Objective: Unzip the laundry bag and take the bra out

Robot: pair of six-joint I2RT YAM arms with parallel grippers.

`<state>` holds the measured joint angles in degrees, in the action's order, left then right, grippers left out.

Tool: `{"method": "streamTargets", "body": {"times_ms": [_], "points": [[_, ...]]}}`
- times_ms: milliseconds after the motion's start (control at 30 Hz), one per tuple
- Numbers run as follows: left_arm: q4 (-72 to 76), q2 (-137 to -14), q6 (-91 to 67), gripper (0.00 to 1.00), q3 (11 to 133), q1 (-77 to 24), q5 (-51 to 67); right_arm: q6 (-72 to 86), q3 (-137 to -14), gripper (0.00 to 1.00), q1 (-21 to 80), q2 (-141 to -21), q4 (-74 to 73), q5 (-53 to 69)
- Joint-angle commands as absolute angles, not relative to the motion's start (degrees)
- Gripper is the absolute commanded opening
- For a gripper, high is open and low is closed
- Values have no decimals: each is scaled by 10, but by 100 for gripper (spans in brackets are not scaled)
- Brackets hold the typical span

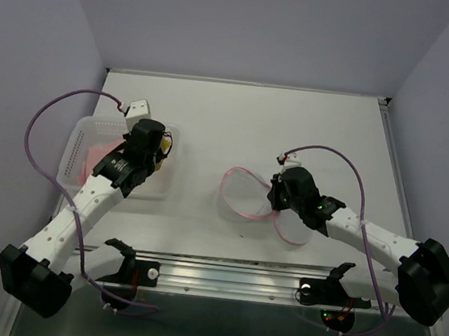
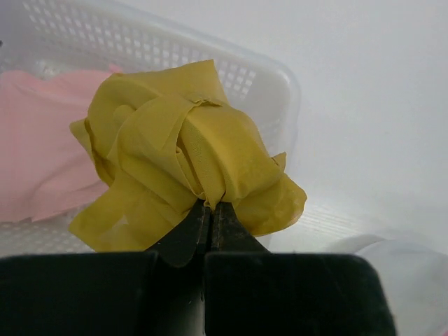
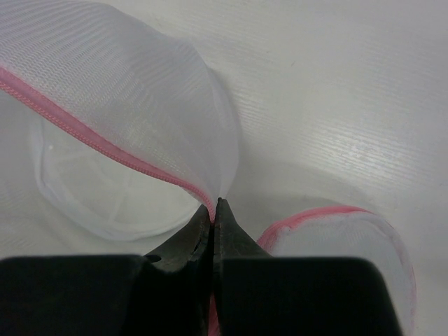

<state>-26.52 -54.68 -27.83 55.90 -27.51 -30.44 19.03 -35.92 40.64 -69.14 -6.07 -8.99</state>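
Observation:
My left gripper holds the bra above the basket, so it needs to lower the bra toward the basket's bottom (image 1: 153, 181) beside the pink garment and release it there.
The laundry bag (image 1: 244, 193) lies unzipped near the table's middle, two white mesh halves with pink zipper trim spread apart. My right gripper (image 1: 274, 200) is shut on the bag's pink zipper edge (image 3: 105, 140), between the two halves. In the right wrist view the mesh (image 3: 133, 91) rises from the closed gripper (image 3: 214, 204), and the other half (image 3: 343, 241) lies to the right. The bra (image 2: 182, 150), crumpled yellow fabric, hangs from my left gripper (image 2: 211, 205), which is shut on it. It is held above the right side of the white basket (image 2: 231, 66); in the top view the bra (image 1: 162, 150) barely shows.
The white plastic basket (image 1: 76, 151) stands at the left with a pink garment (image 2: 38, 150) inside it. A small white block (image 1: 137, 108) on a purple cable is the camera on my left wrist. A metal rail (image 1: 228, 278) runs along the near edge.

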Motion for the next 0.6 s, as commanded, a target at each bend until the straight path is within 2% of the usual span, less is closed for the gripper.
{"method": "streamTargets", "body": {"times_ms": [0,233,267,300,333,400,433,467,567], "points": [[-229,-602,-257,0,541,-227,-236,186,-374,1,407,-688,-63,-85],[-171,-720,-264,0,529,-186,-192,185,-371,1,407,-684,-62,-89],[-167,-741,-264,3,537,-186,-186,185,-372,1,407,-685,-63,-88],[-167,-748,-265,10,542,-185,-182,185,-372,1,407,-686,-63,-88],[-167,-750,-262,32,546,-186,-171,185,-372,1,407,-684,-64,-88],[-153,-733,-262,70,545,-186,-160,184,-374,1,407,-684,-64,-88],[-149,-721,-263,94,544,-186,-156,184,-374,1,407,-682,-64,-88],[-149,-693,-266,99,547,-186,-155,184,-376,1,407,-684,-63,-86],[-154,-641,-262,99,555,-186,-124,182,-381,1,407,-687,-63,-84]]}}
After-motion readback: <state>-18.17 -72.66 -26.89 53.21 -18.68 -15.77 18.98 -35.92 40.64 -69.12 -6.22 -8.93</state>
